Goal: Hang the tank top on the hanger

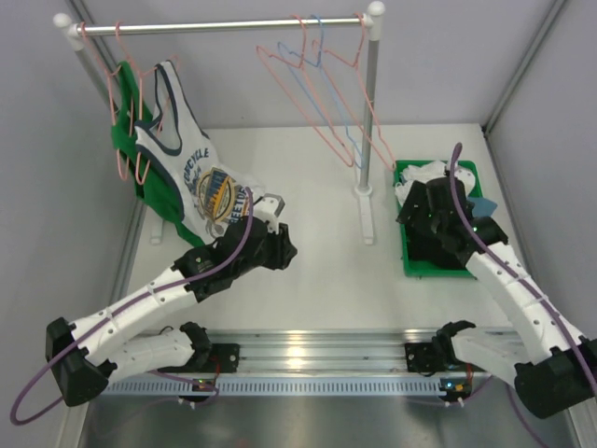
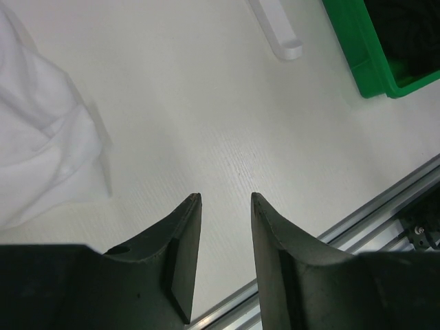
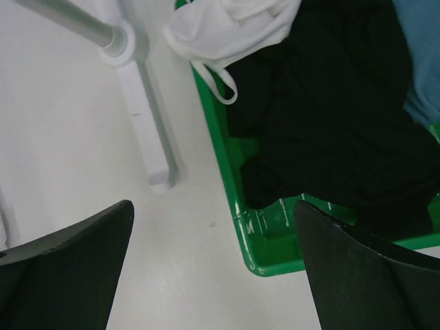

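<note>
My right gripper moves outward and down onto the tank top's near end [image 1: 402,191] [image 3: 207,45] by the strap next, since the tank top's cloth lies below and farther outward.
The tank top [image 1: 423,173], plain white, lies bunched at the far end of the green bin [image 1: 409,254] on top of black cloth; the right wrist view shows the tank top [image 3: 230,24] with a thin strap hanging over the bin wall [image 3: 227,148]. The hanger [image 1: 298,105], thin pink wire, hangs on the rod at the back right beside a blue one. My right gripper [image 1: 431,219] [image 3: 213,203] hovers open over the bin's near left corner, holding nothing. My left gripper [image 1: 289,248] [image 2: 225,196] is open and empty over bare table.
A white top with navy trim and a chest print [image 1: 201,177] hangs over a green garment [image 1: 126,140] at the rack's left end; white cloth [image 2: 41,137] lies left of my left fingers. The rack post's foot [image 1: 366,210] [image 3: 148,117] stands just left of the bin.
</note>
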You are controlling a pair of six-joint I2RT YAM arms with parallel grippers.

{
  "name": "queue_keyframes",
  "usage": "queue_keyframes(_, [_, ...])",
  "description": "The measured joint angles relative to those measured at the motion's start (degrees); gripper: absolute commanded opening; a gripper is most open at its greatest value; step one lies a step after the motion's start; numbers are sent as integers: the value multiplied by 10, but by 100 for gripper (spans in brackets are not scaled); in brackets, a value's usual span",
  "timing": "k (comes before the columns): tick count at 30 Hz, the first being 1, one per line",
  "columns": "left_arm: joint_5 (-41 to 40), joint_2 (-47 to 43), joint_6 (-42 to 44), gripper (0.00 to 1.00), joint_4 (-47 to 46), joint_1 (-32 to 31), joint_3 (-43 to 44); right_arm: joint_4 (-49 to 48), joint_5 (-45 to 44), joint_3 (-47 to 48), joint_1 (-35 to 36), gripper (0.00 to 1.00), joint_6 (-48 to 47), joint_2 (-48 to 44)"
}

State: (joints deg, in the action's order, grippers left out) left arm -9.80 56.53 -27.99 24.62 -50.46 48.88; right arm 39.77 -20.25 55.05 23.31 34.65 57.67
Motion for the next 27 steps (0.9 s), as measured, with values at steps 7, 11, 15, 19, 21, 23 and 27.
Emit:
queue_keyframes(7, [19,9,14,40,2,0,10,-20,59,3,-140,99,-12,65])
queue_keyframes(11, [29,12,18,40,2,0,12,-41,77,39,-181,97,-11,144])
queue_keyframes(15, [29,12,21,40,3,0,12,-76,99,129,-188,90,-10,268])
queue_keyframes(19, [29,7,22,40,5,0,12,-113,122,160,-188,88,2,338])
queue_keyframes(21, [29,1,22,40,8,0,12,-116,129,159,-188,87,10,356])
queue_keyframes(23, [29,-4,22,40,11,0,12,-122,136,156,-188,85,18,369])
queue_keyframes(27, [27,-9,22,40,15,0,12,-145,143,136,-188,77,31,376])
